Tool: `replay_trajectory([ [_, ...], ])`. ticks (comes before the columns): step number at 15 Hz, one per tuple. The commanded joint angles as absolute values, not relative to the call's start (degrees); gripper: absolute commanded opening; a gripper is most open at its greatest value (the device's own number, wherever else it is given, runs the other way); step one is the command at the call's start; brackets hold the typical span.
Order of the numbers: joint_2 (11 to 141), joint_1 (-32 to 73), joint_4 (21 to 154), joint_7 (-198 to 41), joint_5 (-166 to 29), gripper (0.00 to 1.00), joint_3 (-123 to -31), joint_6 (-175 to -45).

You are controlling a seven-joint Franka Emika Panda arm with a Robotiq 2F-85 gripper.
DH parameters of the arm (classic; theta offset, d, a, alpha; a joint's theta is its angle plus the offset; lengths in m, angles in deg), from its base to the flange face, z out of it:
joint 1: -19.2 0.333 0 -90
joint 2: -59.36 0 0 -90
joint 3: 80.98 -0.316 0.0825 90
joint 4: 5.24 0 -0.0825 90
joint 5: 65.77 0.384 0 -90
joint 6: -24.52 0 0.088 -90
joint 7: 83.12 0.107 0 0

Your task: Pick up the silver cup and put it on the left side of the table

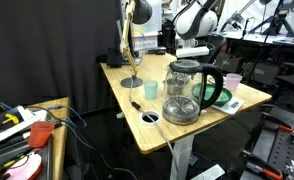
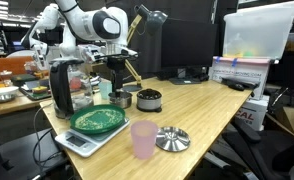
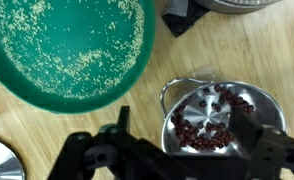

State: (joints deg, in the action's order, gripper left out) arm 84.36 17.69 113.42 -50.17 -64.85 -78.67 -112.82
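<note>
My gripper should next move down to the rim (image 2: 119,95) beside the handle of the silver cup, with one finger outside and one inside.
The silver cup (image 3: 219,112) holds dark red beans and stands on the light-wood table (image 3: 237,50) beside a green plate. In the wrist view my gripper (image 3: 185,128) is open just above it; one finger is off the cup's left side and the other lies over its right part. In an exterior view the cup (image 2: 147,99) sits mid-table with the gripper (image 2: 120,90) hanging close over it. In an exterior view the gripper (image 1: 192,48) is behind the glass kettle, which hides the cup.
A glass kettle (image 2: 62,85) (image 1: 182,92), a green plate (image 2: 97,120) on a scale, a pink cup (image 2: 144,138) and a silver disc (image 2: 172,138) stand round the cup. A lamp base (image 1: 132,82) and a light teal cup (image 1: 150,90) sit on the table (image 1: 177,135).
</note>
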Motion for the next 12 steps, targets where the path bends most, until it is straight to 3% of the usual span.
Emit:
replay_trajectory([
  [1,88.34,19.34,108.96,-50.75,-63.48,1.00,-76.79,-110.49],
  [6,92.90,20.02,105.12,-50.19,-63.55,1.00,-75.03,-110.43],
  [9,93.90,19.83,103.38,-50.10,-62.31,0.67,-74.81,-111.36],
  [12,94.00,19.66,102.81,-50.35,-61.22,0.44,-74.84,-111.24],
])
